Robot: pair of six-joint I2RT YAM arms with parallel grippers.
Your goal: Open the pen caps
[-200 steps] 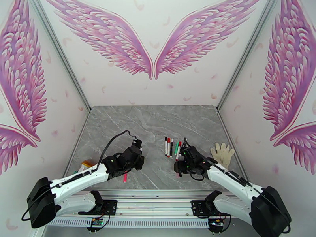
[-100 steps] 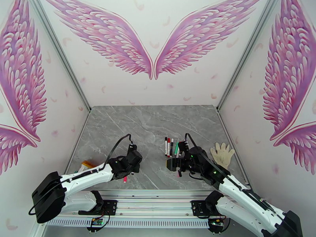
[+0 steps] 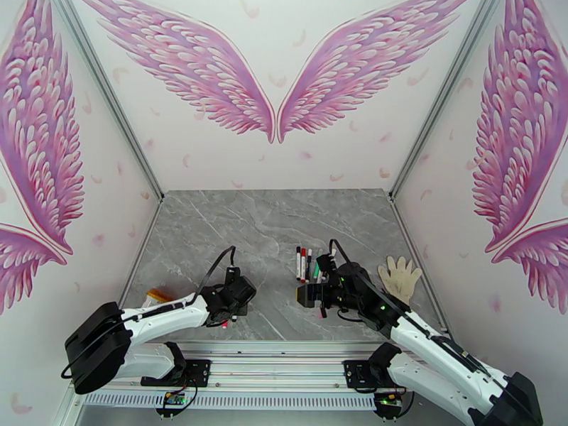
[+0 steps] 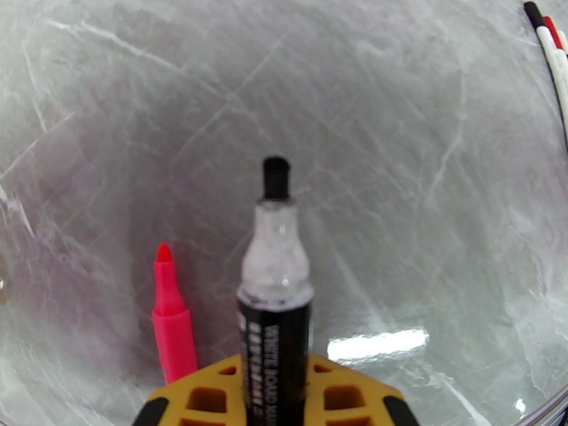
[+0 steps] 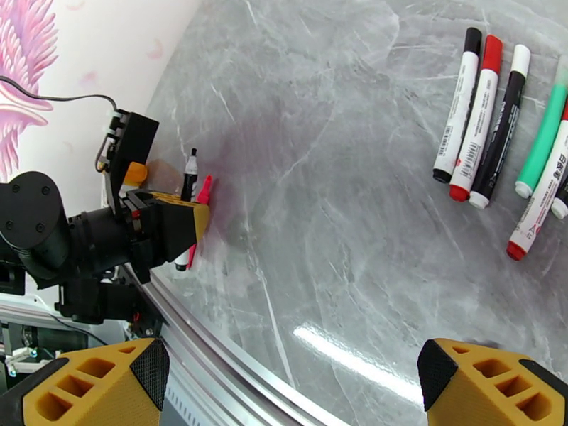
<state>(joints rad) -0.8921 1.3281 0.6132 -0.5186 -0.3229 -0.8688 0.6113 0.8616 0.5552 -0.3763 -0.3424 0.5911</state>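
Note:
I will next lower my left gripper to the tabletop beside the pink pen (image 4: 170, 321) and let go of the black whiteboard pen, whose tip is already bare, since that spot is below the gripper.
My left gripper (image 4: 273, 395) is shut on a black whiteboard pen (image 4: 275, 307) whose black tip is bare, pointing away over the table. A pink pen (image 4: 170, 321) with a bare tip lies just left of it. From the top, the left gripper (image 3: 231, 301) sits near the front edge. My right gripper (image 5: 295, 374) is open wide with nothing between its fingers (image 5: 92, 381), and faces the left gripper (image 5: 177, 225). Several capped pens (image 5: 490, 122) lie side by side at the top right, showing a black cap (image 5: 472, 38) and a red cap (image 5: 492, 45).
A white glove (image 3: 401, 275) lies at the table's right side. An orange-yellow object (image 3: 157, 298) rests by the left wall. The metal rail (image 5: 234, 378) runs along the near edge under both arms. Grey marble table (image 3: 270, 221) stretches behind the grippers.
The left gripper has drawn back toward the near edge with the black pen in it. The right gripper has shifted left and turned toward the left gripper.

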